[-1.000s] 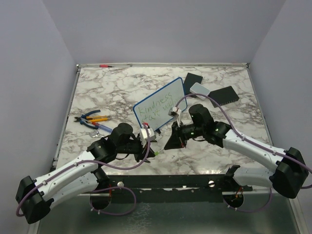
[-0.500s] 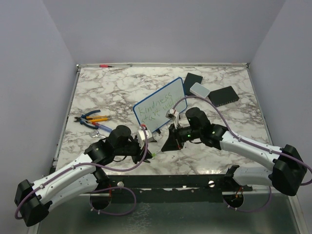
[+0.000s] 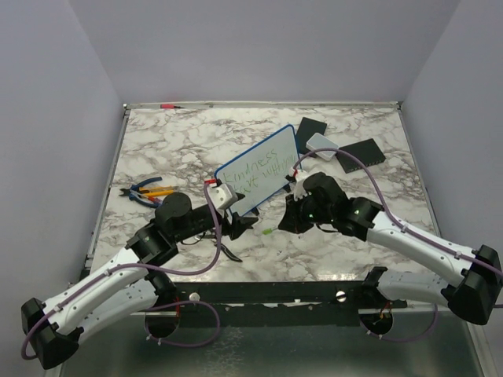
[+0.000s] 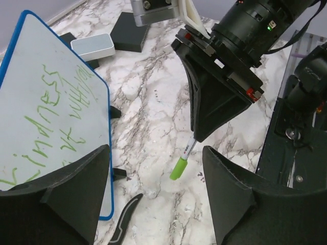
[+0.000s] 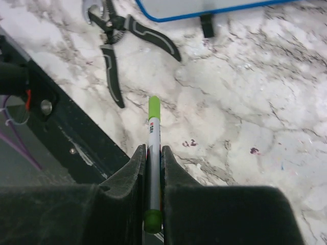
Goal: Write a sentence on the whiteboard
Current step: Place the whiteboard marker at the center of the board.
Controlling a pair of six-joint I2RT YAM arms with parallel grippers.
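Observation:
My right gripper will move down toward the bare marble below the sentence and let go of the capped green marker (image 5: 153, 130) there, since both lines are already written.
The whiteboard (image 3: 255, 169), blue-framed, lies at an angle in the middle of the marble table, with the green sentence (image 3: 257, 170) in two lines on it. In the left wrist view the whiteboard (image 4: 51, 117) fills the left side and the sentence (image 4: 56, 109) reads about "Kindness". My right gripper (image 3: 284, 222) is shut on a capped green marker (image 5: 153, 130) that points down at the table; the right gripper (image 5: 152, 150) pinches its white barrel. My left gripper (image 4: 156, 168) stands open by the board's near corner, the marker (image 4: 181, 163) just beyond its fingertips and untouched.
Black-handled pliers (image 5: 115, 46) lie near the front edge below the board. Blue and orange pliers (image 3: 149, 191) lie at the left. Two black pads (image 3: 312, 128) (image 3: 361, 151) and a grey box (image 3: 321, 143) sit behind the board. A red pen (image 3: 169, 105) lies on the far edge.
My left gripper has opened, letting go at the marker's tip, and drawn back left toward the board. My right gripper has lowered slightly toward the right with the marker.

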